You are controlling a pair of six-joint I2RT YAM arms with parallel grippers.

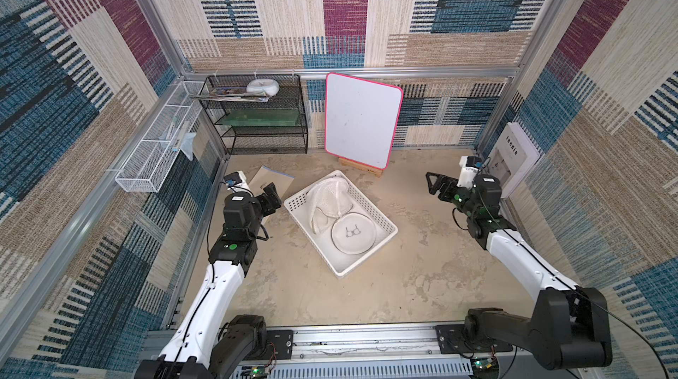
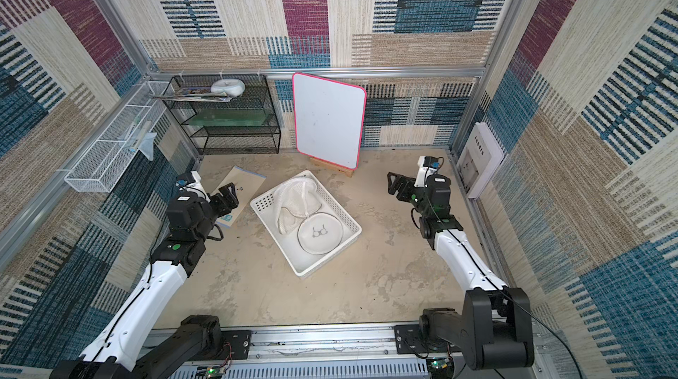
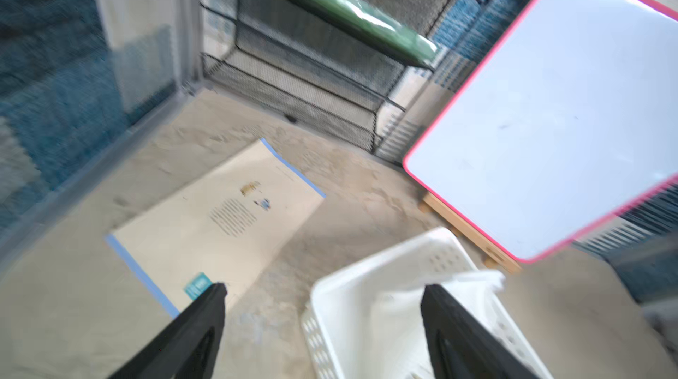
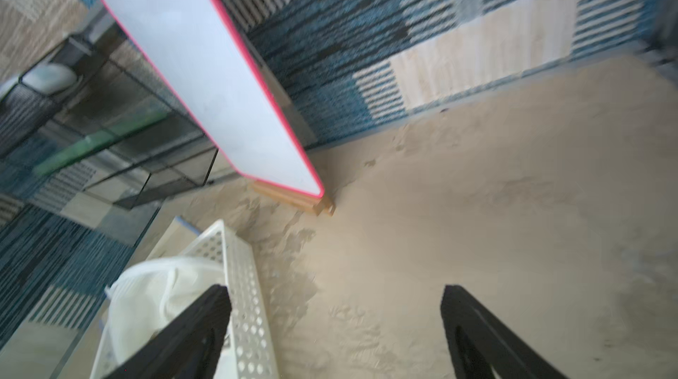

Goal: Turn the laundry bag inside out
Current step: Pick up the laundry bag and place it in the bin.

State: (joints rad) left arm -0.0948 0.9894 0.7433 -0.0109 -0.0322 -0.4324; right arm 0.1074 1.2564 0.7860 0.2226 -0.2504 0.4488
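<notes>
The open left gripper will next move over the basket's side by the booklet and down onto the bag's white rim (image 1: 319, 188) (image 3: 404, 296), because this rim stands up within the basket.
The laundry bag (image 1: 327, 200) (image 2: 299, 198) lies crumpled inside a white perforated basket (image 1: 312, 239) (image 2: 276, 239) mid-floor. Its round white panel (image 1: 353, 233) (image 2: 320, 233) with a dark bra-shaped mark faces up at the basket's near end. My left gripper (image 1: 272, 194) (image 2: 228, 194) hovers left of the basket, open and empty. In the left wrist view, the gripper (image 3: 324, 287) frames the basket corner (image 3: 319, 337) and the bag (image 3: 398, 305). My right gripper (image 1: 433, 183) (image 2: 393, 183) hangs open, well right of the basket. In the right wrist view, the gripper (image 4: 334, 287) has the bag (image 4: 146, 293) and basket wall (image 4: 245, 285) beside one finger.
A pink-rimmed whiteboard (image 1: 361, 120) leans on a wooden stand behind the basket. A black wire shelf (image 1: 264, 120) with a glossy white dish (image 1: 262, 86) fills the back left corner. A paper booklet (image 1: 273, 177) lies under my left gripper. A white wire rack (image 1: 157, 153) hangs on the left wall.
</notes>
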